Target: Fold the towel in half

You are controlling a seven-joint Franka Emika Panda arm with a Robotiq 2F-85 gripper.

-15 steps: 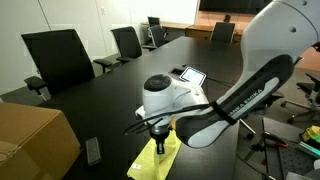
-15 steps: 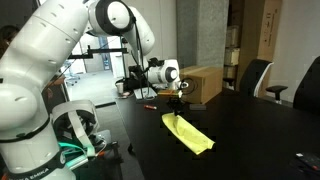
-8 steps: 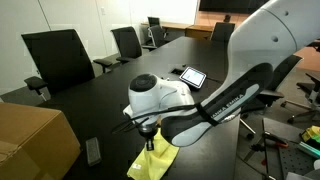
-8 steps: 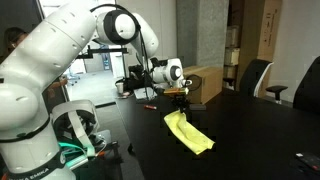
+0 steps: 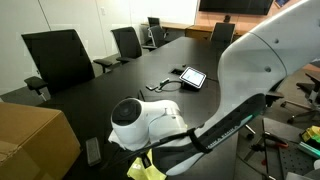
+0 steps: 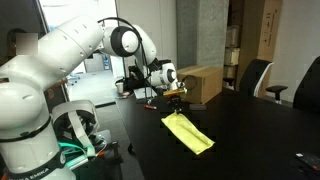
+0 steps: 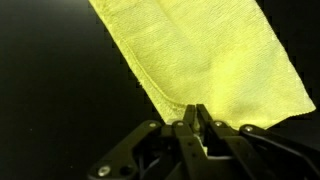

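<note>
My gripper draws the towel by its held far corner outward toward the cardboard box's side next, then opens, since the towel lies creased and skewed.
The towel (image 6: 188,131) is a pale yellow-green cloth lying stretched out on the black table (image 6: 250,135). In an exterior view only a small corner of it (image 5: 146,171) shows under the arm. In the wrist view the towel (image 7: 210,60) fills the upper frame, and my gripper (image 7: 191,116) is shut on the towel's far corner. In an exterior view the gripper (image 6: 175,101) holds that corner lifted a little at the towel's far end.
A small tablet (image 5: 192,76) with a cable lies farther along the table. A cardboard box (image 5: 32,140) stands near the arm, also in an exterior view (image 6: 203,84). Office chairs (image 5: 58,58) line the table's edge.
The arm has swung along the table with the towel corner in the gripper, now hiding most of the towel in an exterior view. The gripper stays shut.
</note>
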